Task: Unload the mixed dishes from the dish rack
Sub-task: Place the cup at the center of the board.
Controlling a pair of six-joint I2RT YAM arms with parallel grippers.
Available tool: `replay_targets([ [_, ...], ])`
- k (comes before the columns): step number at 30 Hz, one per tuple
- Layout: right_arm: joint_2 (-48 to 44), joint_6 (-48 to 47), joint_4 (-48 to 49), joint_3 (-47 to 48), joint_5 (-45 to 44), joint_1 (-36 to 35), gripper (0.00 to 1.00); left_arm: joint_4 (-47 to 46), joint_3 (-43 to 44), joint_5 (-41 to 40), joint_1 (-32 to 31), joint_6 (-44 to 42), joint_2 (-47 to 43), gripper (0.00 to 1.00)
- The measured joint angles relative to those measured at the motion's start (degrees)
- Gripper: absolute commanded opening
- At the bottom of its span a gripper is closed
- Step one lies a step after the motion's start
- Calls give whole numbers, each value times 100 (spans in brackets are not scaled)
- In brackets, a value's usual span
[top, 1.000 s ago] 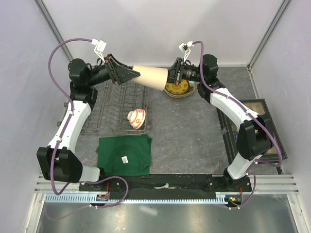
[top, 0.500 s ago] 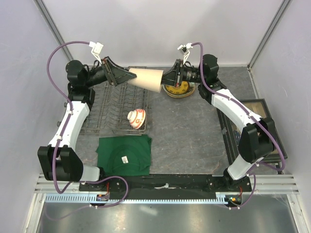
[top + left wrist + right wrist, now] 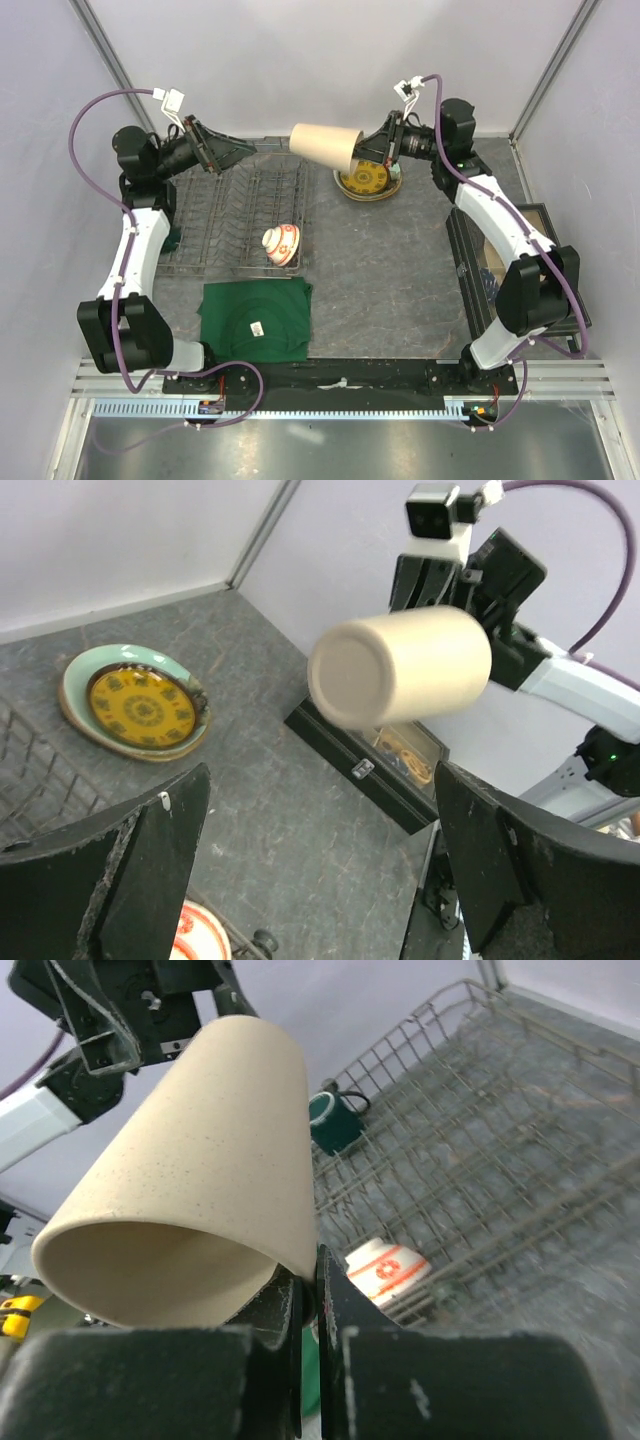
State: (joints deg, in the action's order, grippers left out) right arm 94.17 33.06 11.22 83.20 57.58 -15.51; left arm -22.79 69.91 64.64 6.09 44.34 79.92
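The robot's right gripper will next turn to bring the cup (image 3: 325,147) upright, lower it onto the bare tabletop by the stacked plates and release it, as that spot lies below.
My right gripper (image 3: 362,156) is shut on the rim of the tall beige cup (image 3: 325,147) and holds it on its side in the air, just left of the stacked plates (image 3: 367,180). In the right wrist view the fingers (image 3: 310,1282) pinch the cup wall (image 3: 200,1160). My left gripper (image 3: 236,153) is open and empty over the back of the dish rack (image 3: 240,215), apart from the cup (image 3: 400,665). The small red-and-white bowl (image 3: 281,243) lies in the rack's front right corner. The dark green mug (image 3: 335,1120) stands in the rack, at its left end. The yellow patterned plate (image 3: 138,702) tops a teal plate.
A dark green folded cloth (image 3: 255,318) lies in front of the rack. A black compartment box (image 3: 515,265) sits along the right edge, also in the left wrist view (image 3: 400,765). Enclosure walls stand close behind both arms.
My left gripper has let go of the cup, opened and drawn back to the left. My right gripper has carried the cup to the right and a little farther back.
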Motion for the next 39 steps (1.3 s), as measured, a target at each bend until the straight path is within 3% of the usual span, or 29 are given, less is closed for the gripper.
replay_targets([
  [4, 28, -885, -1362, 704, -341, 203, 0, 820, 105, -28, 63, -876, -4, 99],
  [10, 560, -2728, -3908, 2450, -1853, 348, 0, 2824, 752, -409, 66, -2643, -4, 99],
  [14, 780, -3523, -4913, 2538, -2938, 369, 0, 3899, 1110, -726, 63, -3689, -4, 99],
  [24, 1379, -4568, -6513, 2675, -4645, 378, 0, 6070, 1589, -1399, 66, -5742, 306, 98],
  [39, 1895, -5359, -7888, 3329, -5401, 378, 0, 7331, 1606, -2026, 52, -7001, 487, 94],
])
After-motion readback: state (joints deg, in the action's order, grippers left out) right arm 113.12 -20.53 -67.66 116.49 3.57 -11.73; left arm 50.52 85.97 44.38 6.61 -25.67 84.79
